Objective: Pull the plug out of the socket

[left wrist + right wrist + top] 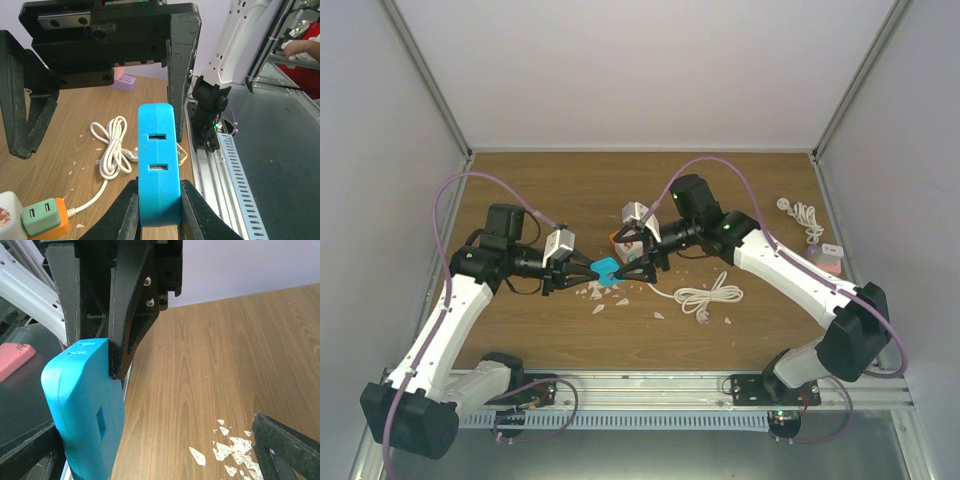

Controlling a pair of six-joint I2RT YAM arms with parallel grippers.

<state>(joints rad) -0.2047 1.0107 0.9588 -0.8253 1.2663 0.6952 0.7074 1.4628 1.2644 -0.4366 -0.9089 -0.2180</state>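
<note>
Next I should take my left gripper outward and down to release the block (607, 270), as the bare far tabletop corner (518, 192) lies below it, to its left in the top view.
A blue socket block (607, 270) hangs above the table's middle, and my left gripper (588, 273) is shut on it. In the left wrist view the block (159, 165) sits between my fingers (122, 210) and shows two empty slots. My right gripper (642, 262) is open just right of the block. Its fingers (182, 75) spread wide behind the block in the left wrist view. In the right wrist view the block (85, 405) lies by the left finger of my right gripper (155, 455). No plug shows in the blue block.
A coiled white cable (710, 297) lies right of centre. Its cord runs to an orange and green adapter (42, 217) beside a white cube (620, 240). White chips (610, 300) litter the wood. Another white cable (805, 215) and a pink box (830, 260) sit at the right edge.
</note>
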